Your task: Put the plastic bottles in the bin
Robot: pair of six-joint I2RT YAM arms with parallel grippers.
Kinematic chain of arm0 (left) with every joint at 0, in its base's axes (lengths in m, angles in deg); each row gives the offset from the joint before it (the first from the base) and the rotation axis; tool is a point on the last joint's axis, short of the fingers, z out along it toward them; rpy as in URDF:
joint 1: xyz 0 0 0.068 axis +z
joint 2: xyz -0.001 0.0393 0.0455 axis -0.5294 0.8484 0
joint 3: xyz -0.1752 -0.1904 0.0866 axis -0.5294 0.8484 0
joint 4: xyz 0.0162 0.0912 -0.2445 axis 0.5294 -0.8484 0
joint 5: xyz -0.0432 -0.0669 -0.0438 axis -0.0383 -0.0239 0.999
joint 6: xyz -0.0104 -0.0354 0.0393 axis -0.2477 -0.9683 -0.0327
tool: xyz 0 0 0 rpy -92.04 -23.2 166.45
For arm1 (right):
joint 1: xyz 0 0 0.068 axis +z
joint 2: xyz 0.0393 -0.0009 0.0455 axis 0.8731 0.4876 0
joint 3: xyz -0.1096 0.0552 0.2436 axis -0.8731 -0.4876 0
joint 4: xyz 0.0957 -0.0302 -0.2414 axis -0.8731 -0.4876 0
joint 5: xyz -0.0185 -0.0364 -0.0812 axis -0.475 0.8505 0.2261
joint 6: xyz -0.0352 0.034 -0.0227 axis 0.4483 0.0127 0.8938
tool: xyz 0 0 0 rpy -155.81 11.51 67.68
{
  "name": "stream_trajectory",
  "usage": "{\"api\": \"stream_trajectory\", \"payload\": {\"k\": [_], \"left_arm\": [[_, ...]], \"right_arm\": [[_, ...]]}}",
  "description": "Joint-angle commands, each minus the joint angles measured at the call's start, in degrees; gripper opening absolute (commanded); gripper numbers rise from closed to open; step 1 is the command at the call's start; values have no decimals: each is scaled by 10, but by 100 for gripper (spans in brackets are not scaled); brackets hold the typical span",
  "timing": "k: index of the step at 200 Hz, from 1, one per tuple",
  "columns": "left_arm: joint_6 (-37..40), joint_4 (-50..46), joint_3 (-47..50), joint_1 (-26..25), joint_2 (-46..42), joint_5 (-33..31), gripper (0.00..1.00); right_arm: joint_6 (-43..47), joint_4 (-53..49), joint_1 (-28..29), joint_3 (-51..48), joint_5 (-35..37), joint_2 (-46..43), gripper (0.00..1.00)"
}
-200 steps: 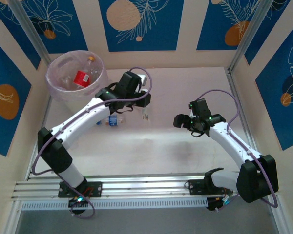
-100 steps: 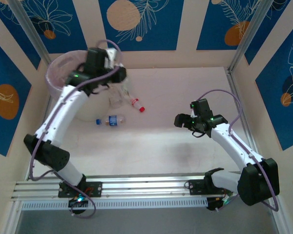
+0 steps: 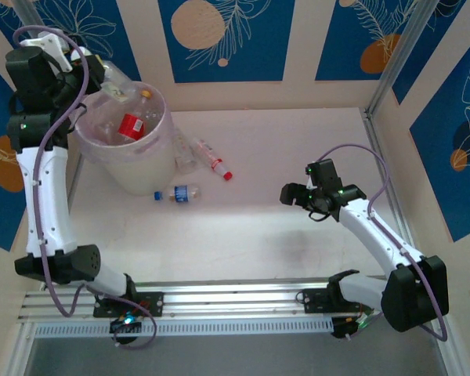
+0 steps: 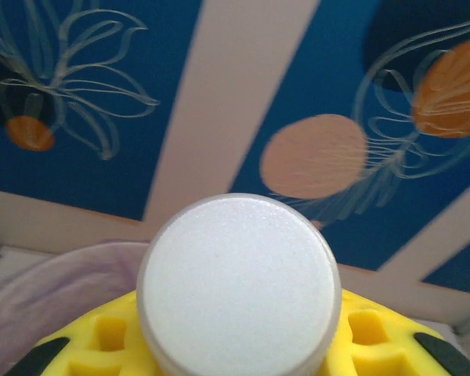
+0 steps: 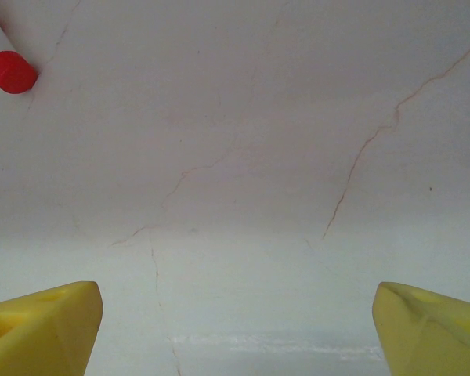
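My left gripper needs to tip downward next and lower into the bin's opening [image 3: 110, 123] to release the clear plastic bottle [image 3: 113, 78], because the opening is below my gripper.
My left gripper [image 3: 92, 74] is raised at the far left rim of the bin [image 3: 158, 149] and is shut on a clear plastic bottle [image 3: 113, 78]. In the left wrist view the round white end of that bottle [image 4: 236, 286] sits between the yellow fingers [image 4: 376, 341], with the bin's lilac rim [image 4: 47, 274] below. Inside the bin lie a red-labelled bottle [image 3: 131, 125] and others. On the table lie a blue-labelled bottle [image 3: 178, 193], a red-capped bottle [image 3: 212, 161] and a clear one [image 3: 186, 159] against the bin. My right gripper [image 3: 287, 193] stands open over bare table, nothing between its fingers.
Blue patterned walls with metal posts close in the table on three sides. A rail [image 3: 219, 301] runs along the near edge by the arm bases. The red cap [image 5: 10, 72] shows at the top left of the right wrist view, beyond the open right gripper [image 5: 239, 329].
The left arm has swung from the table's middle up and left to the bin's far rim, carrying the clear bottle. The right arm has stayed still.
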Motion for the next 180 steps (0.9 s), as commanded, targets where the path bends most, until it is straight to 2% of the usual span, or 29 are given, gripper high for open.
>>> {"api": "stream_trajectory", "payload": {"k": [1, 20, 54, 110, 180], "left_arm": [[69, -29, -74, 13, 49, -35, 7], [123, -66, -121, 13, 98, -43, 7], [183, -97, -114, 11, 145, -24, 4], [326, -122, -77, -7, 166, -104, 0], [347, -191, -70, -15, 230, -90, 0]], "right_arm": [[1, -13, -7, 0, 1, -12, 90], [-1, -12, -8, 0, -1, -11, 90], [-6, -9, -8, -4, 0, -12, 90], [-5, -13, -9, -5, 3, -15, 90], [-6, -10, -8, -8, 3, -14, 90]]}}
